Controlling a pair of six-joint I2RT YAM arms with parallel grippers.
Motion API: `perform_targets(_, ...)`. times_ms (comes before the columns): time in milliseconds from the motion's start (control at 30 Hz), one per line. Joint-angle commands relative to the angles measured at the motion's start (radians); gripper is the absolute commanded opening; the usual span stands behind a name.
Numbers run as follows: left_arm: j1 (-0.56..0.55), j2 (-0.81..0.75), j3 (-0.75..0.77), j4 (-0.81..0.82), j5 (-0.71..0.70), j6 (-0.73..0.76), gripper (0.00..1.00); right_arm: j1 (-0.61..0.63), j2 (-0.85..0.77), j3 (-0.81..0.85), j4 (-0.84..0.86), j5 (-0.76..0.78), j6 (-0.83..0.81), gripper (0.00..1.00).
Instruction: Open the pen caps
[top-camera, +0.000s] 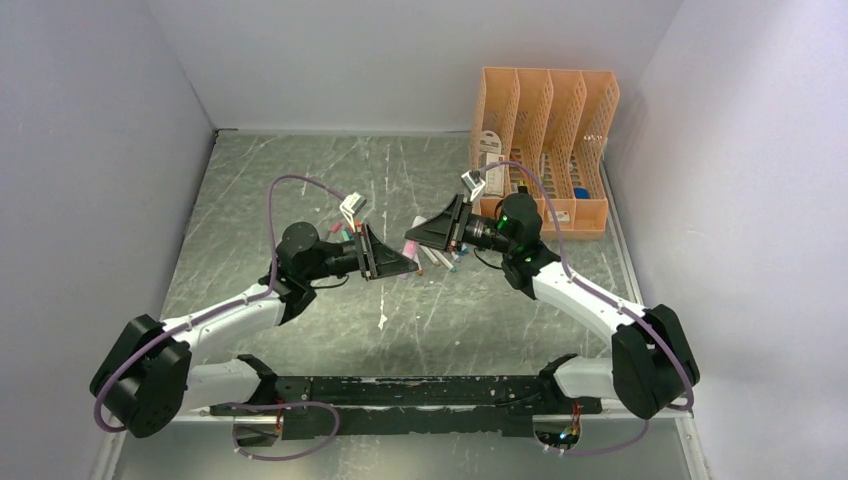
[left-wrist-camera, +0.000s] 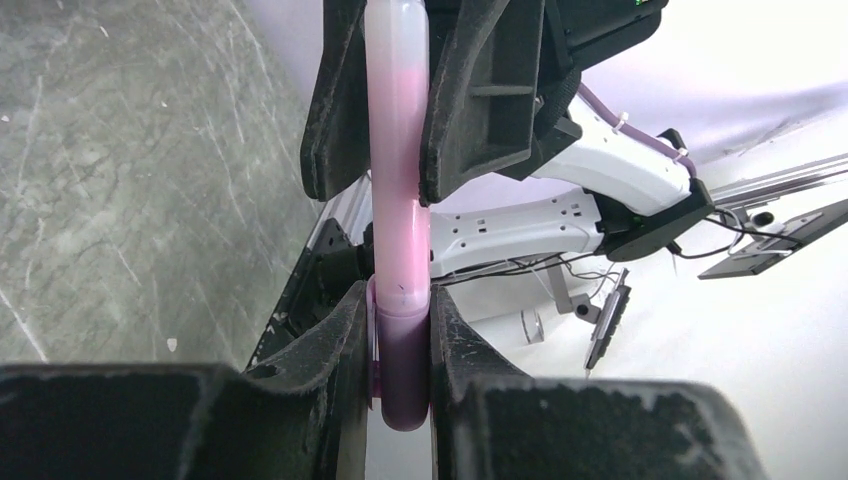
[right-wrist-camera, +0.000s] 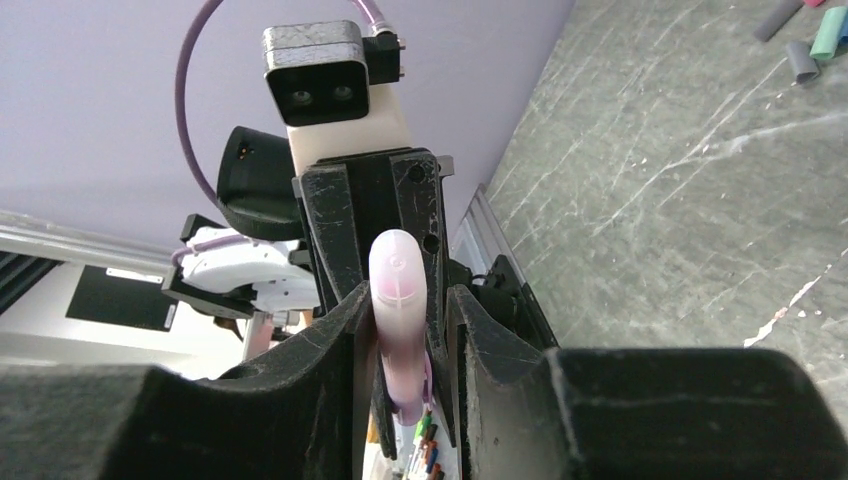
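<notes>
The robot's left gripper will next pull the cap off, move it outward and down, and let go of it on the bare tabletop beside the loose pieces.
A pink-purple highlighter (left-wrist-camera: 398, 200) is held in the air between both grippers, above the middle of the table. My left gripper (left-wrist-camera: 398, 305) is shut on its darker purple cap end (left-wrist-camera: 405, 370). My right gripper (right-wrist-camera: 405, 300) is closing around the pale far end (right-wrist-camera: 397, 285) of the barrel. In the top view the left gripper (top-camera: 400, 262) and right gripper (top-camera: 415, 240) meet tip to tip, and the highlighter between them is almost hidden. Several other pens (top-camera: 442, 258) lie on the table just beyond and right of the grippers.
An orange file organiser (top-camera: 545, 140) stands at the back right. In the right wrist view, loose grey (right-wrist-camera: 800, 60) and teal (right-wrist-camera: 828, 35) pieces lie on the table at the top right. Grey walls enclose the table on three sides.
</notes>
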Motion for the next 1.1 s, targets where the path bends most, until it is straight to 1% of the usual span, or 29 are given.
perform_targets(0,0.003,0.006,-0.005,0.12,0.035,-0.027,0.08,-0.015,-0.019,-0.017,0.015,0.007,0.005,0.3)
perform_targets(100,0.003,0.016,0.002,0.127,0.029,-0.027,0.08,-0.014,-0.03,-0.016,-0.018,0.008,-0.013,0.3)
perform_targets(233,0.003,0.038,0.018,0.13,0.025,-0.022,0.08,-0.015,-0.045,-0.012,-0.056,0.013,-0.037,0.35)
perform_targets(367,0.003,0.056,0.036,0.118,0.018,-0.014,0.08,-0.012,-0.054,-0.011,-0.091,0.023,-0.058,0.35)
perform_targets(533,0.003,0.069,0.044,0.1,0.014,0.0,0.07,-0.007,-0.05,-0.013,-0.086,0.024,-0.062,0.31)
perform_targets(800,0.003,0.093,0.058,0.101,0.012,-0.005,0.07,0.017,-0.036,0.003,-0.106,0.038,-0.09,0.34)
perform_targets(867,0.004,0.102,0.058,0.12,0.016,-0.015,0.07,0.02,-0.027,0.006,-0.099,0.038,-0.089,0.27)
perform_targets(1000,0.003,0.129,0.051,0.163,0.031,-0.048,0.07,0.047,0.008,0.007,-0.055,0.04,-0.071,0.03)
perform_targets(1033,0.003,0.134,0.048,0.171,0.035,-0.053,0.08,0.057,0.016,0.007,-0.042,0.045,-0.065,0.0)
perform_targets(1067,0.003,0.14,0.044,0.18,0.04,-0.06,0.07,0.064,0.025,0.007,-0.03,0.051,-0.059,0.0)
